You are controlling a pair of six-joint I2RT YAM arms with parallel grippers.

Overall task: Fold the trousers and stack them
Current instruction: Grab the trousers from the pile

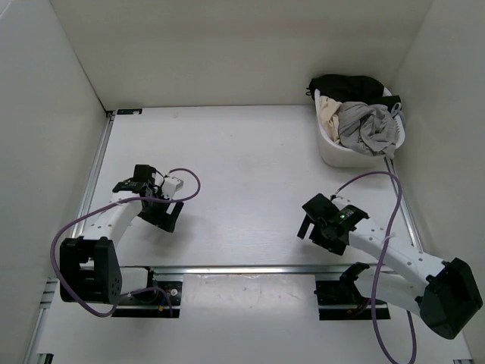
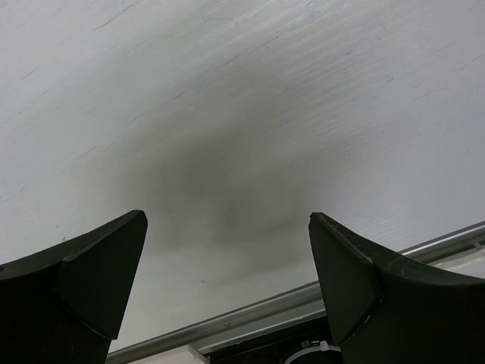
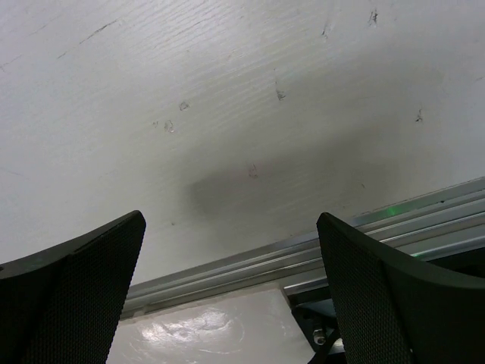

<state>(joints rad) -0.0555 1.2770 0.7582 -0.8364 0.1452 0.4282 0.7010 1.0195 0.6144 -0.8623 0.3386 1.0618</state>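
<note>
My right gripper rises outward over the white basket (image 1: 333,152) next. It then lowers onto the mid-grey trousers' crumpled middle (image 1: 369,123), because they lie uncovered on top.
The mid-grey trousers (image 1: 369,127) lie crumpled on top of a white basket (image 1: 333,152) at the table's back right, beside a beige cream garment (image 1: 327,114) and a black garment (image 1: 345,85). My left gripper (image 1: 163,220) is open and empty, low over the white table at front left; its view (image 2: 227,220) shows bare table and a metal rail between the fingers. My right gripper (image 1: 312,230) is open and empty, at front right, well short of the basket; its view (image 3: 231,220) shows bare table and a metal rail (image 3: 303,254).
A metal rail (image 1: 250,268) runs along the table's near edge, with the arm bases in front of it. White walls enclose the table on the left, back and right. Purple cables (image 1: 379,182) loop from both arms.
</note>
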